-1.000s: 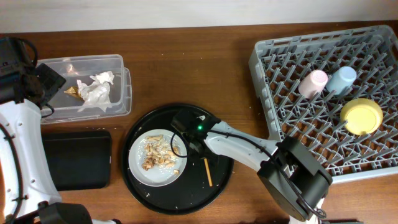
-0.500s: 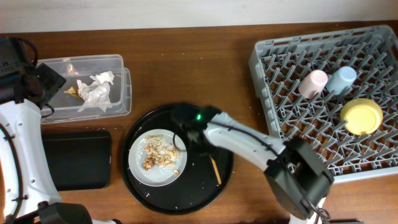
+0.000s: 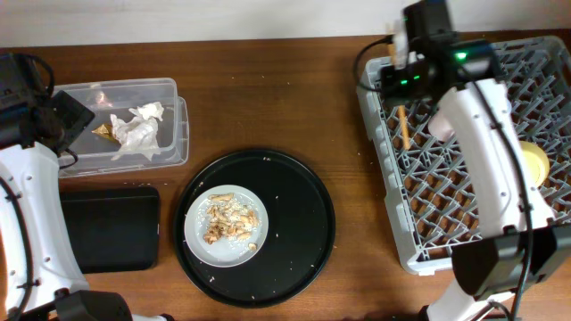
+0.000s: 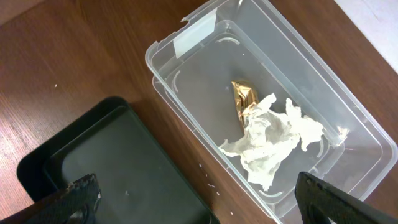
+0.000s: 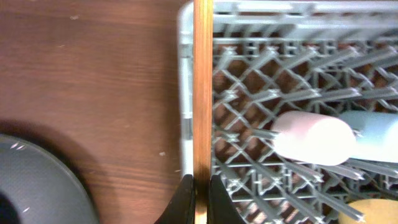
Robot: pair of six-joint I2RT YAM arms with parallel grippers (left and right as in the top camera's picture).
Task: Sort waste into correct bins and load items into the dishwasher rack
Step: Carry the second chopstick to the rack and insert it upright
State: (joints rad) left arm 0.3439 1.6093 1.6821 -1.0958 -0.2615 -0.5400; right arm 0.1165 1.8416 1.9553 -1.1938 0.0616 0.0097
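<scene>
The chopstick hangs above the rack wall, so my right gripper will move slightly toward the pink cup next and bring the chopstick down just inside the rack wall (image 3: 400, 118) (image 5: 227, 119).
My right gripper (image 5: 201, 199) is shut on a thin wooden chopstick (image 5: 203, 87), held over the left wall of the grey dishwasher rack (image 3: 428, 205). In the rack lie a pink cup (image 5: 311, 138), a blue cup (image 5: 373, 134) and a yellow bowl (image 3: 535, 160). The grey-white plate (image 3: 198, 241) with brown food scraps (image 3: 227, 221) sits on the round black tray (image 3: 294, 241). My left gripper (image 4: 202, 199) hangs open above the clear tub (image 4: 186, 43), which holds white tissue (image 4: 270, 140) and a gold wrapper (image 4: 244, 99). The shallow black tray (image 4: 106, 168) lies beside the tub.
The rack fills the right side of the wooden table, its left wall (image 3: 379, 143) close to the round tray. The right arm (image 3: 482, 134) stretches across the rack and hides part of the cups from above. Small crumbs (image 4: 208, 177) dot the wood between tub and black tray.
The right gripper closed on the chopstick on the round tray, lifted it and swung right to the rack's left edge. The left arm has not moved.
</scene>
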